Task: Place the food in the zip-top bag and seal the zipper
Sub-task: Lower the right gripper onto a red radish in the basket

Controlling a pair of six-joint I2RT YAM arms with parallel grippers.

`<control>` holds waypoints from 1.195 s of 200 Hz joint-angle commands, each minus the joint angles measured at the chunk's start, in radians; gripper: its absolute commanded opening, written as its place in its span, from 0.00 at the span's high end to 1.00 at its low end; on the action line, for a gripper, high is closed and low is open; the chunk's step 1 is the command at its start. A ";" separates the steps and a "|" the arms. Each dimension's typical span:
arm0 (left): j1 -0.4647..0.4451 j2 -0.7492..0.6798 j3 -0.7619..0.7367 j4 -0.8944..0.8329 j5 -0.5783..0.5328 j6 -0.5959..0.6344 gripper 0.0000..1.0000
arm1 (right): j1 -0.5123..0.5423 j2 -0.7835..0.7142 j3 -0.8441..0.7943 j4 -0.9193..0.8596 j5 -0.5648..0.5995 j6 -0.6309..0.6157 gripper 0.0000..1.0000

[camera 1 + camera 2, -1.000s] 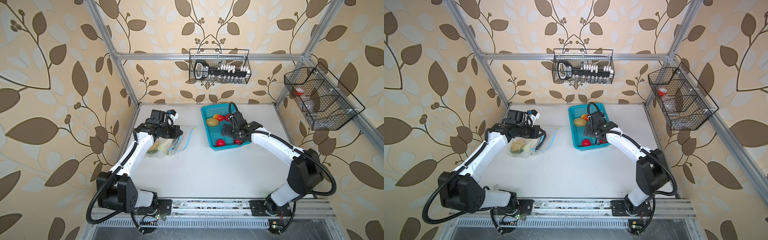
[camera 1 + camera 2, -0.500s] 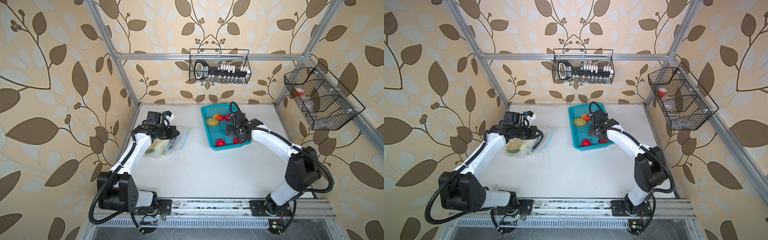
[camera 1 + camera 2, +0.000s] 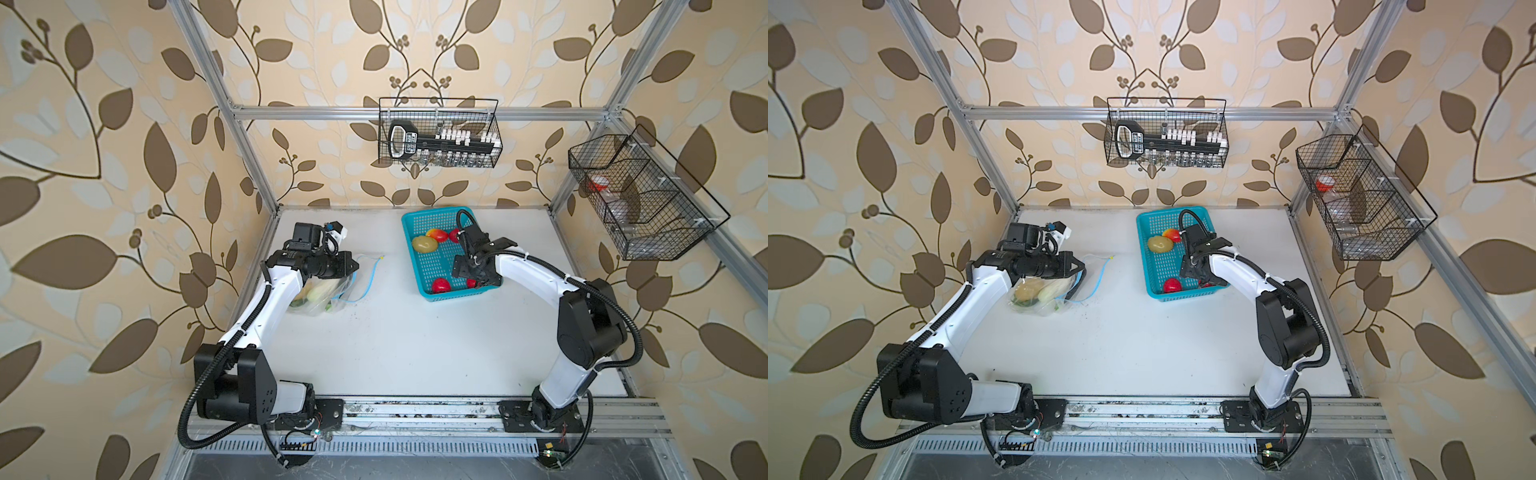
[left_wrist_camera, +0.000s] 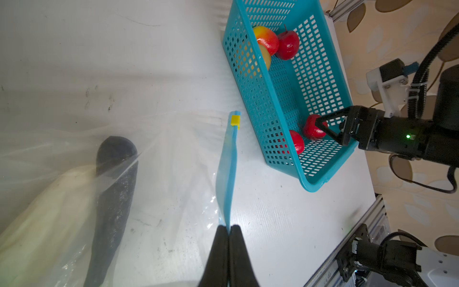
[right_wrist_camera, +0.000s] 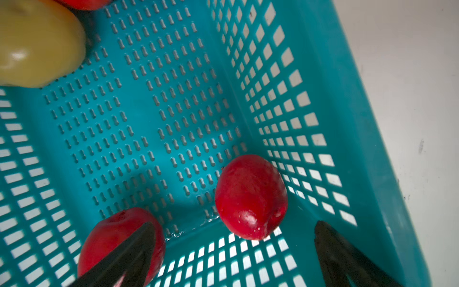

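The right gripper lowers its fingers around the red fruit by the basket's side [image 3: 472,282] [image 5: 251,197] next and closes, as the fruit lies below, facing the gap between them.
The zip-top bag [image 3: 320,296] [image 3: 1040,296] lies at the left. Through its clear plastic show a white oblong vegetable [image 4: 49,211], a dark eggplant [image 4: 114,188] and a tan potato [image 3: 1025,292]. My left gripper [image 4: 228,227] [image 3: 353,268] is shut on the blue zipper [image 4: 227,174], whose yellow slider [image 4: 235,121] sits at the far end. My right gripper [image 5: 234,225] [image 3: 478,284] hangs open inside the turquoise basket [image 3: 453,296]. One red fruit [image 5: 250,196] lies just beyond its fingertips and another [image 5: 116,238] sits behind one finger. A potato [image 3: 424,244] and a red-yellow fruit [image 3: 438,235] lie at the basket's far end.
A third red fruit [image 4: 288,47] sits beside the red-yellow one. Wire baskets hang on the back wall [image 3: 438,139] and the right wall [image 3: 640,199]. Aluminium frame posts stand at the table's corners, and the rail with both arm bases runs along the front edge.
My left wrist has shifted slightly to the left, still holding the bag's mouth. The right gripper has edged a little along the basket toward its near end, staying open.
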State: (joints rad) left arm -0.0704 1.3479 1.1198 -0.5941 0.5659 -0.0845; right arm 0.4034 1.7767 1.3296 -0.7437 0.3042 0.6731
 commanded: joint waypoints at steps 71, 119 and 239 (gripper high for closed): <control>0.026 -0.034 -0.028 0.037 -0.021 0.017 1.00 | -0.029 0.072 0.039 0.000 0.017 -0.001 0.03; 0.035 -0.024 -0.028 0.036 -0.017 0.013 1.00 | -0.031 0.098 0.033 0.003 0.002 -0.002 0.06; 0.041 -0.021 -0.029 0.037 -0.015 0.011 1.00 | -0.031 0.164 0.029 0.022 -0.038 0.007 0.26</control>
State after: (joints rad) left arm -0.0437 1.3476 1.0920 -0.5713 0.5461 -0.0841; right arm 0.3771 1.9202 1.3437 -0.7143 0.2871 0.6724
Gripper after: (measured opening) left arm 0.049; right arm 0.761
